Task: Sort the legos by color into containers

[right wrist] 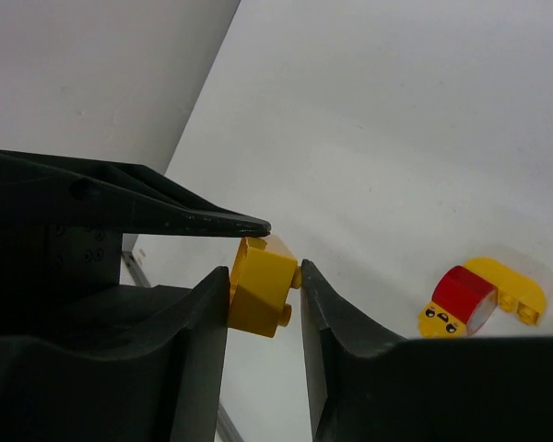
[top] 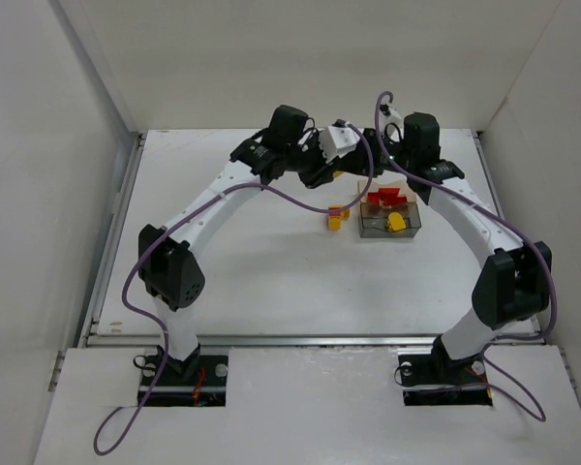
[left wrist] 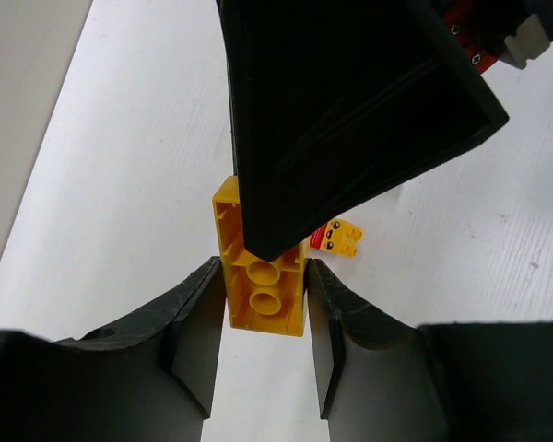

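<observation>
The clear tray (top: 413, 229) has a yellow lego in it. My right gripper should pull back away from my left gripper, then tilt its fingers down over the tray.
A yellow brick (left wrist: 263, 299) sits between my left gripper's (left wrist: 263, 341) fingertips, touching both. The same brick (right wrist: 261, 290) is also squeezed between my right gripper's (right wrist: 264, 304) fingers, its studs against the right finger. Both grippers meet above the table at the back centre, left (top: 327, 174) and right (top: 353, 167), and mostly hide the brick in the top view. On the table below lies a small red and yellow lego cluster (top: 337, 215), also in the wrist views (left wrist: 337, 238) (right wrist: 468, 299). The tan tray (top: 366, 201) holds red legos (top: 382, 199). The adjoining clear tray (top: 413, 229) holds a yellow lego (top: 395, 222).
White walls close in the table on the left, back and right. The right gripper's black finger (left wrist: 350, 101) fills the upper left wrist view. The left gripper's finger (right wrist: 120, 198) crosses the right wrist view. A metal rail (top: 310, 339) runs along the table's near edge.
</observation>
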Robot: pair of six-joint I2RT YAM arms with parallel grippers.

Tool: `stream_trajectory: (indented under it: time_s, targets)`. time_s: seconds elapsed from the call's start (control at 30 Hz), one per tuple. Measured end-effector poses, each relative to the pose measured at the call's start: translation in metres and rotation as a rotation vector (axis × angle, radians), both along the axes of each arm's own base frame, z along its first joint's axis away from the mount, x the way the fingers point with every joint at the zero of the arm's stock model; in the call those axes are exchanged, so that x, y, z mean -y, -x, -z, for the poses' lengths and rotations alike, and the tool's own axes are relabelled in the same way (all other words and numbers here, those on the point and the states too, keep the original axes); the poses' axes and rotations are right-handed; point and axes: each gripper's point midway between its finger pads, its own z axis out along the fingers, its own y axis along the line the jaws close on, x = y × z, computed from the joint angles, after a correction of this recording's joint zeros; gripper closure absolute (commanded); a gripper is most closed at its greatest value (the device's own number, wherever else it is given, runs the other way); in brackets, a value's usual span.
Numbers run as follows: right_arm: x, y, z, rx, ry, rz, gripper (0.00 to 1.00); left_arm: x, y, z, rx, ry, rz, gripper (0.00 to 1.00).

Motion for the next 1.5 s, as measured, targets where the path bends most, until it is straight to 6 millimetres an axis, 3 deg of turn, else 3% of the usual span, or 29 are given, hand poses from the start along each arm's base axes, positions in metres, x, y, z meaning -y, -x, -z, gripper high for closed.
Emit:
stream_trajectory:
  time_s: [0.03, 0.07, 0.1, 0.13, 0.27, 0.3, 0.33, 0.47, 0.63, 0.7, 0.93, 1.1, 1.3, 1.33, 1.4, 1.5]
  targets:
    - [-0.001, -0.001, 0.001, 0.0, -0.003, -0.01, 0.88, -0.001, -0.001, 0.0, -0.002, -0.002, -0.012, 1.0]
    - [-0.002, -0.001, 0.002, -0.001, -0.005, -0.019, 0.98, -0.002, -0.002, 0.001, -0.005, -0.007, -0.023, 1.0]
    - [-0.003, -0.001, 0.003, -0.004, -0.009, -0.027, 1.0, -0.003, -0.002, 0.002, -0.006, -0.011, -0.03, 1.0]
    - [-0.004, -0.002, 0.004, -0.004, -0.011, -0.033, 1.0, -0.003, -0.002, 0.003, -0.007, -0.017, -0.038, 0.93]
    - [-0.004, -0.003, 0.003, 0.001, -0.014, -0.036, 1.0, -0.003, -0.003, 0.004, -0.005, -0.029, -0.066, 0.53]
    - [-0.003, -0.003, 0.003, 0.001, -0.014, -0.034, 1.0, -0.003, -0.004, 0.005, 0.004, -0.033, -0.076, 0.1]
    - [-0.001, -0.003, 0.003, -0.002, -0.015, -0.03, 1.0, -0.003, -0.007, 0.004, 0.019, -0.035, -0.084, 0.0]
    - [0.021, -0.004, 0.008, -0.009, -0.005, 0.029, 1.0, -0.005, -0.012, 0.012, 0.025, -0.048, -0.124, 0.0]
    - [0.092, -0.017, 0.015, 0.002, 0.097, 0.25, 1.0, -0.013, -0.016, 0.024, 0.004, -0.071, -0.184, 0.0]
    - [0.112, -0.017, 0.023, -0.003, 0.173, 0.314, 1.0, -0.016, -0.019, 0.025, -0.013, -0.062, -0.236, 0.0]
    - [0.141, 0.003, 0.071, -0.096, 0.389, 0.381, 1.0, -0.017, -0.023, 0.025, -0.079, -0.006, -0.321, 0.0]
    - [0.148, 0.015, 0.108, -0.186, 0.448, 0.373, 0.99, -0.019, -0.024, 0.024, -0.147, 0.047, -0.352, 0.0]
    - [0.146, 0.015, 0.135, -0.249, 0.453, 0.357, 0.74, -0.024, -0.028, 0.026, -0.159, 0.059, -0.356, 0.0]
    - [0.146, 0.013, 0.139, -0.256, 0.453, 0.354, 0.57, -0.025, -0.028, 0.028, -0.155, 0.051, -0.349, 0.0]
    - [0.144, 0.012, 0.149, -0.281, 0.449, 0.348, 0.44, -0.026, -0.027, 0.036, -0.143, 0.024, -0.337, 0.0]
    - [0.142, 0.01, 0.159, -0.309, 0.446, 0.341, 0.38, -0.026, -0.021, 0.05, -0.133, -0.026, -0.323, 0.0]
